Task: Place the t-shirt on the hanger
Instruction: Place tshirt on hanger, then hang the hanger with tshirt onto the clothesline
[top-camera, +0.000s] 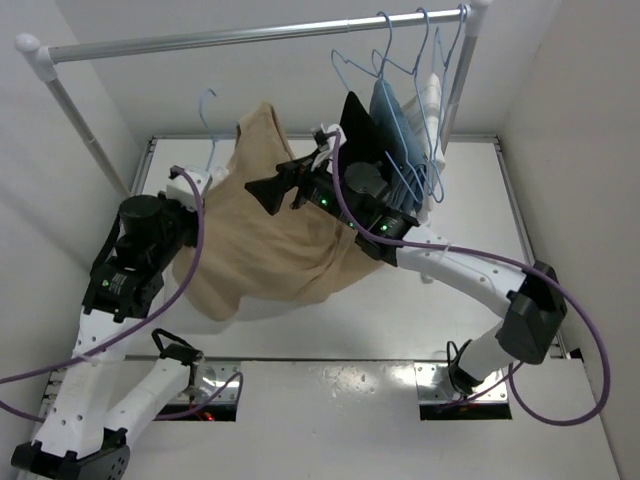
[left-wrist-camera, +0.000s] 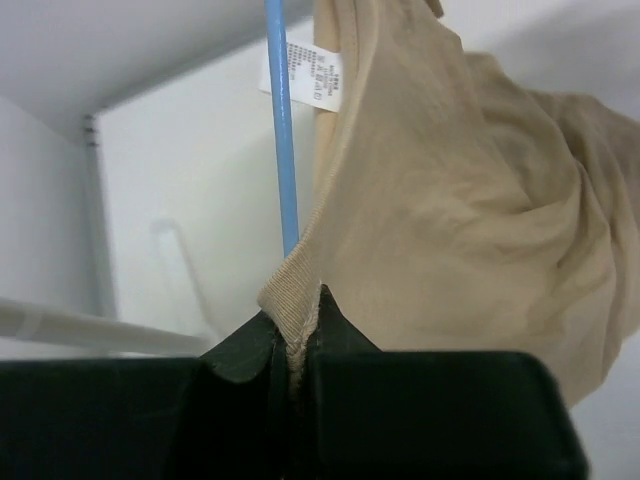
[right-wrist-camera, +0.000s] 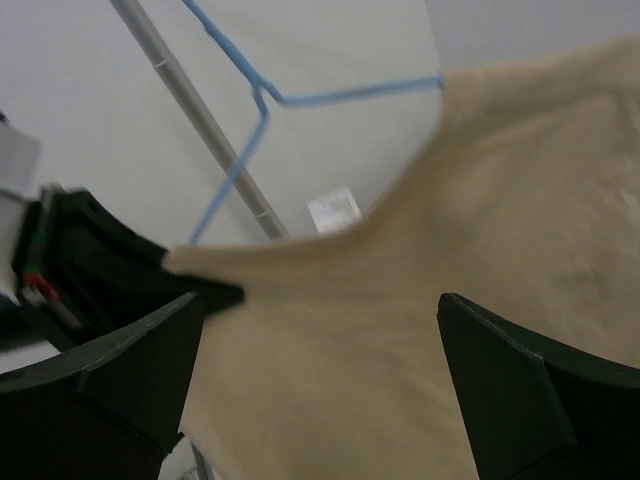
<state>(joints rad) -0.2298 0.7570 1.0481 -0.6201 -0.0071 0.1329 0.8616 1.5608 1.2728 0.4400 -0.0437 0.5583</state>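
Observation:
I will next carry the hanger's hook outward with my left gripper onto the bar's empty end (top-camera: 124, 46), to the gripper's left in the top view, and release the t-shirt's collar.
The tan t-shirt (top-camera: 270, 240) hangs bunched in mid-air over the table. The light-blue hanger (top-camera: 207, 112) shows its hook above the shirt's left side. Its wire (left-wrist-camera: 283, 130) runs down into the neck opening beside the white label (left-wrist-camera: 310, 75). My left gripper (left-wrist-camera: 295, 345) is shut on the ribbed collar and sits at the shirt's left edge in the top view (top-camera: 196, 200). My right gripper (top-camera: 268, 188) is open in front of the shirt's upper part. In the right wrist view its fingers (right-wrist-camera: 130, 370) stand wide apart with the tan cloth (right-wrist-camera: 400, 300) beyond them, and the hanger (right-wrist-camera: 260, 95) shows above.
A metal rail (top-camera: 250, 35) crosses the top on two white posts. Other blue hangers with a black, a blue and a white garment (top-camera: 400, 130) hang at its right end, close behind the right arm. A rack post (right-wrist-camera: 190, 110) shows in the right wrist view.

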